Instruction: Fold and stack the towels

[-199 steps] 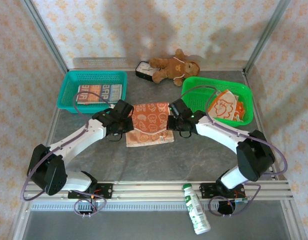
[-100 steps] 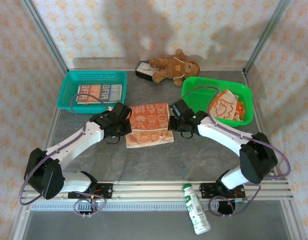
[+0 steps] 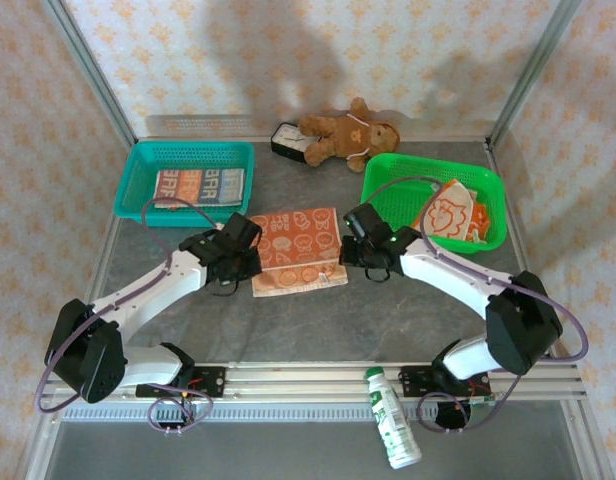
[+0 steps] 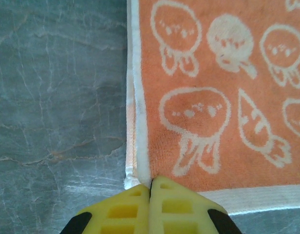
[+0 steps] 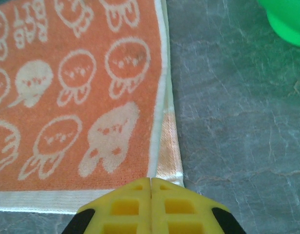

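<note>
My right gripper should next pull the top layer's corner back and down onto the bottom layer's near corner (image 3: 343, 281) (image 5: 177, 179) and let it go, because the bottom layer still sticks out past the top layer.
An orange towel (image 3: 300, 245) with white cartoon prints lies doubled over in the middle of the grey table; it also appears in the left wrist view (image 4: 213, 73) and the right wrist view (image 5: 67, 97). My left gripper (image 3: 254, 262) (image 4: 151, 183) is shut on its near-left corner, yellow fingers pressed together. My right gripper (image 3: 343, 257) (image 5: 150, 181) is shut on the near-right corner. Under the top layer, a paler bottom layer peeks out along both side edges. A striped towel with block letters (image 3: 198, 187) lies in the teal basket (image 3: 138, 170). Another orange-and-white towel (image 3: 450, 215) sits crumpled in the green basket (image 3: 488, 190).
A brown teddy bear (image 3: 346, 133) and a small black-and-white box (image 3: 286, 140) lie at the back wall. A white-and-green bottle (image 3: 393, 432) lies beyond the front rail. Metal frame posts stand at both back corners.
Both grippers have drawn toward the near side, pulling the towel's top layer over the bottom one. The orange face still leaves a wide strip of the pale bottom layer showing along the near side.
</note>
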Tool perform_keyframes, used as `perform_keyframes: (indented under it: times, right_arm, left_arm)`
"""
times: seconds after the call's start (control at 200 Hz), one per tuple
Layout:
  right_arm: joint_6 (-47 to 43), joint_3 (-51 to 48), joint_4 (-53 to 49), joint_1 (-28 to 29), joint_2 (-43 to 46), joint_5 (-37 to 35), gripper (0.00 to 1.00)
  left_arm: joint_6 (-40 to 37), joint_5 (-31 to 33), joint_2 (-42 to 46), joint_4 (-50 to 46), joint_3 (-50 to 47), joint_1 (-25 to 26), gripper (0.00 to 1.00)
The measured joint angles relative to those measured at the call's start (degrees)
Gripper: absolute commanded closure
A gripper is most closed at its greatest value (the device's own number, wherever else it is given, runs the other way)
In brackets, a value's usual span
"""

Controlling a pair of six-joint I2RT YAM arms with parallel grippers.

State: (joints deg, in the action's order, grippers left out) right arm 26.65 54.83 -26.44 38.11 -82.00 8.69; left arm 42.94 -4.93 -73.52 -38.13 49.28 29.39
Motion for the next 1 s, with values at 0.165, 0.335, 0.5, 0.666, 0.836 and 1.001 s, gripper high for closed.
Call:
perform_keyframes:
  times: [0.165,0.335,0.5,0.666,0.836,1.001]
  right_arm:
    - [1.05,-3.10,1.81,0.20,-1.14,1.25,0.96]
    - [1.86,-5.01,3.19,1.77,-3.06,1.51,0.96]
    - [2.36,-6.73,4.42,2.40,-4.70,1.62,0.82]
    - [2.54,-6.93,4.31,2.36,-4.72,1.57,0.61]
    - [1.81,-4.92,2.69,2.36,-4.52,1.57,0.63]
    - [0.20,0.72,2.32,2.36,-6.43,1.73,0.78]
  left_arm:
    - [1.25,-2.36,-0.66,2.51,-3.61,0.26,1.00]
    - [2.34,-3.74,-2.16,4.83,-6.60,0.83,1.00]
    - [3.17,-4.22,-3.17,6.45,-8.28,1.77,0.81]
    - [3.80,-4.81,-3.26,6.45,-8.46,2.14,0.43]
    - [2.01,-3.52,-3.26,2.89,-4.50,2.14,0.47]
    - [-0.61,-2.62,-5.38,2.62,2.10,2.12,0.69]
